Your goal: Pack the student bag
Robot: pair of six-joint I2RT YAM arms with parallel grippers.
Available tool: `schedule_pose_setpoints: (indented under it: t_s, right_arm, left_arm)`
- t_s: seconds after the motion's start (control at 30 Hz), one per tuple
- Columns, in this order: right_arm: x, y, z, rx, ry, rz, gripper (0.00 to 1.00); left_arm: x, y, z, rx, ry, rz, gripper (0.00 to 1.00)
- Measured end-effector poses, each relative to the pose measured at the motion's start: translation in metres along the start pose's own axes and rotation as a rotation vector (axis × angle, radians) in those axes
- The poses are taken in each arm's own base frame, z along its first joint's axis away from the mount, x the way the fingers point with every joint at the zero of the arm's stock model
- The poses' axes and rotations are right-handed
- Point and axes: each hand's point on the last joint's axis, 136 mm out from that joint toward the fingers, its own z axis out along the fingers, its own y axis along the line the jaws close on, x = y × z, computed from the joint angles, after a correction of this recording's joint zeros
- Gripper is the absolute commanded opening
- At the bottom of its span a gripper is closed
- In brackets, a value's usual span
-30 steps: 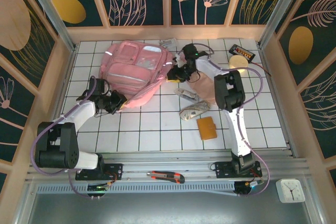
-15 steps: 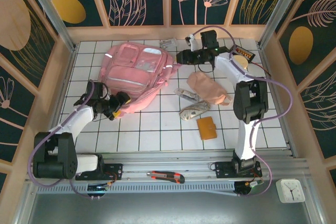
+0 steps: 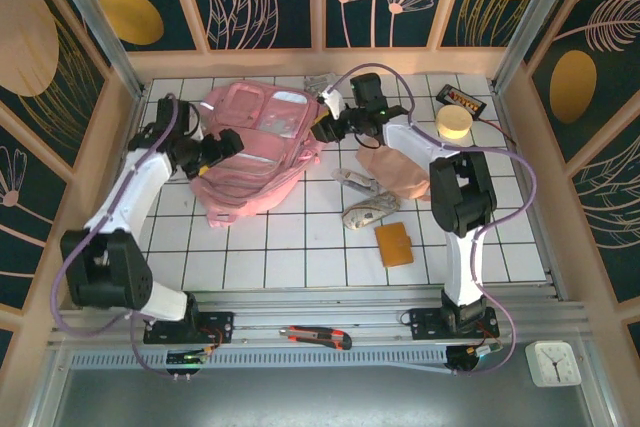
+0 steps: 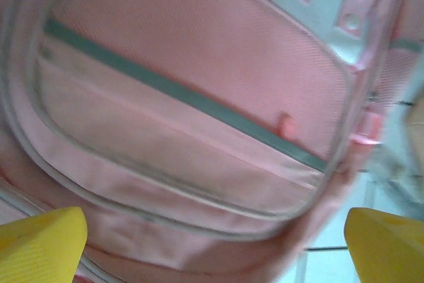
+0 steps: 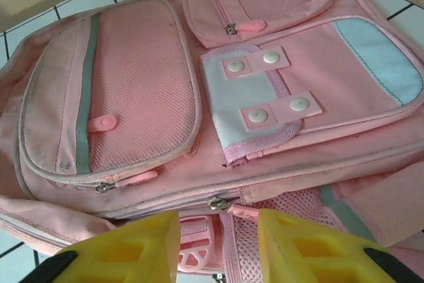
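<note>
Because the pocket's rim runs crosswise to my open fingers, I will turn my left gripper and lower it astride the front pocket's near piped edge (image 3: 250, 174) (image 4: 215, 202).
The student bag (image 3: 262, 137) is a large pink backpack lying front side up at the back left of the tiled table. My left gripper (image 3: 226, 144) is at its left side, over the front pocket. In the left wrist view my left gripper (image 4: 215, 250) is open wide, with the bag's pocket (image 4: 199, 97) close below it. My right gripper (image 3: 322, 129) is at the bag's right edge. In the right wrist view its yellow fingers (image 5: 126, 250) stand apart, and a pink zip pull (image 5: 228, 205) and mesh lie in the gap of my right gripper (image 5: 218, 243).
Right of the bag lie a pale pink pouch (image 3: 395, 172), two grey items (image 3: 368, 212), an orange wallet (image 3: 394, 244), a yellow tape roll (image 3: 453, 123) and a black device (image 3: 462, 100). A utility knife (image 3: 315, 336) rests on the front rail. Wooden walls border the table.
My left gripper has let go and opened wide, moving from the bag's lower left corner up to its left side. My right gripper rose, staying at the bag's right edge, jaws still part open.
</note>
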Motion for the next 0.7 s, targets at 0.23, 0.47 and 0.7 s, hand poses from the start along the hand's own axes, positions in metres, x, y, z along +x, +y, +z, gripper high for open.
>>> schedule_pose_setpoints:
  t_s: [0.23, 0.47, 0.7]
  right_arm:
    - [0.014, 0.000, 0.005, 0.014, 0.008, 0.014, 0.35]
    - [0.010, 0.030, -0.016, 0.001, -0.026, 0.049, 0.35]
    - [-0.022, 0.068, -0.041, -0.023, -0.102, 0.002, 0.34]
  left_arm:
    - [0.035, -0.015, 0.012, -0.091, -0.009, 0.585, 0.99]
    - [0.023, -0.026, 0.007, -0.096, -0.174, 1.028, 0.94]
    - [0.004, -0.040, 0.020, -0.094, -0.268, 1.216, 0.91]
